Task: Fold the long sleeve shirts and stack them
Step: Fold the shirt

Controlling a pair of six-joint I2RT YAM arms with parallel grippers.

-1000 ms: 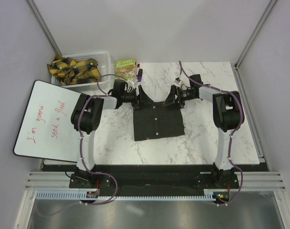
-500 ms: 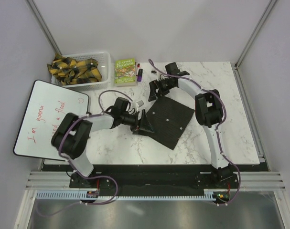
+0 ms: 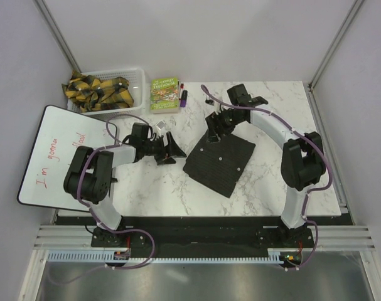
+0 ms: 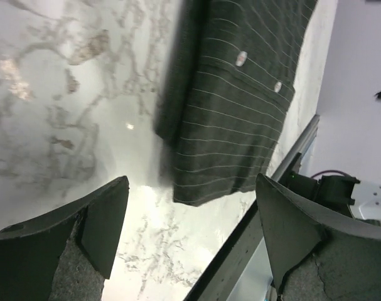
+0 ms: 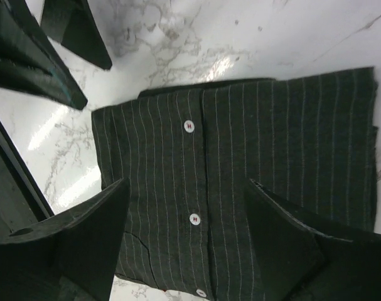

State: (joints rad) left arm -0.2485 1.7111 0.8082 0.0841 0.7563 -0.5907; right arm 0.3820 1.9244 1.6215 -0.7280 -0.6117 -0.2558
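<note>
My left gripper will move down and to the right in the top view to close on the shirt's facing edge [image 3: 194,152] [image 4: 176,100], as the shirt is beyond its open fingers.
A folded long sleeve shirt [image 3: 220,164], dark charcoal with fine pale stripes and white buttons, lies as a tilted rectangle on the marble table [image 3: 272,182], right of centre. My left gripper [image 3: 171,150] is open and empty, just left of the shirt and apart from it; the left wrist view shows the shirt's edge [image 4: 231,113] beyond its spread fingers [image 4: 105,229]. My right gripper [image 3: 214,132] is open and empty, hovering over the shirt's far corner; the right wrist view looks down on the button placket [image 5: 193,219].
A white basket [image 3: 139,80] with yellow-black cloth [image 3: 96,89] stands at the back left. A green book [image 3: 164,93] and small markers [image 3: 183,95] lie beside it. A whiteboard [image 3: 52,160] with red writing lies at the left edge.
The left gripper has drawn back to the left. The right gripper has let go of the shirt's far corner and risen above it. The shirt lies slightly shifted, tilted.
</note>
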